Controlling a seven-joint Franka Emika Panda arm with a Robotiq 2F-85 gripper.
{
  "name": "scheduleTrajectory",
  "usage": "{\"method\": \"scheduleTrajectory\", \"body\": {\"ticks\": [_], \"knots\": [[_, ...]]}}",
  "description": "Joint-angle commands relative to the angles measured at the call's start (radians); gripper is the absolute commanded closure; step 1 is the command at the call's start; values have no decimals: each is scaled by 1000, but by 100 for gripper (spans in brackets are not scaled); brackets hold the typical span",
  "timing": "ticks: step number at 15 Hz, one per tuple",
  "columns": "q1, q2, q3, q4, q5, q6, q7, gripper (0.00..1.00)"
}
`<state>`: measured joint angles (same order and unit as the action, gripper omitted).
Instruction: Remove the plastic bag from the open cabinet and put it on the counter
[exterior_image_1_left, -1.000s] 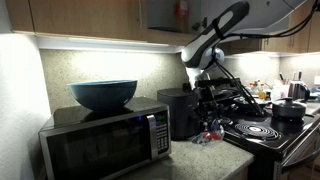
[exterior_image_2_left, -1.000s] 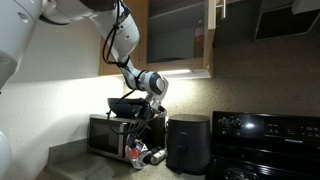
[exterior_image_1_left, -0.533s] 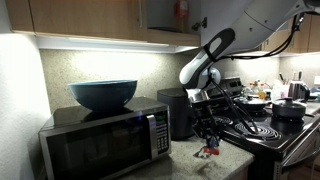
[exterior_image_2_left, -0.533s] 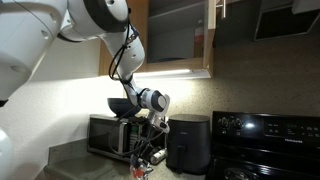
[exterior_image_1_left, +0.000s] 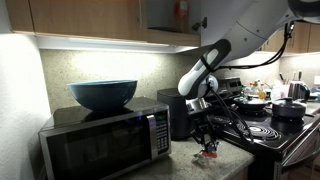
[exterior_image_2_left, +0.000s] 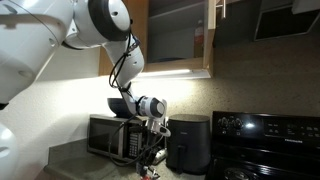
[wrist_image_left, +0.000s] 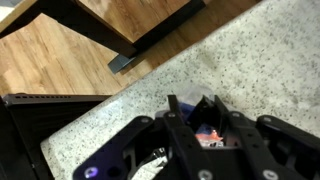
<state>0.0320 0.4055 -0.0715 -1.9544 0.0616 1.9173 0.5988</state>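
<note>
The plastic bag is hanging over open speckled counter (exterior_image_1_left: 206, 160) (wrist_image_left: 207, 122) beside the microwave, so my gripper will next lower it there to let it go.
My gripper (exterior_image_1_left: 208, 141) hangs low over the speckled counter (exterior_image_1_left: 190, 165) in front of the microwave, and shows in both exterior views (exterior_image_2_left: 150, 163). It is shut on the plastic bag (wrist_image_left: 208, 132), a clear bag with red and blue print, seen between the fingers (wrist_image_left: 200, 125) in the wrist view. The bag (exterior_image_1_left: 209, 152) hangs at counter level under the fingers; whether it touches the counter I cannot tell. The open cabinet (exterior_image_2_left: 172, 30) is above, with a dark interior.
A microwave (exterior_image_1_left: 105, 140) with a blue bowl (exterior_image_1_left: 103, 94) on top stands beside the gripper. A black air fryer (exterior_image_2_left: 187, 143) and a black stove (exterior_image_2_left: 265, 145) with pots (exterior_image_1_left: 288, 108) are on the far side. Upper cabinets (exterior_image_1_left: 80, 18) overhang the counter.
The arm has lowered the gripper with the bag from microwave height down to the counter, in front of the microwave.
</note>
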Motion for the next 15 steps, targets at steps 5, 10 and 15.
{"method": "scheduleTrajectory", "body": {"ticks": [5,10,15], "knots": [[88,128,-61,38,-198,133,231,87],[80,140,-60,83,-176,72,261,28],[56,57,-60,89,-142,13,259,0]]}}
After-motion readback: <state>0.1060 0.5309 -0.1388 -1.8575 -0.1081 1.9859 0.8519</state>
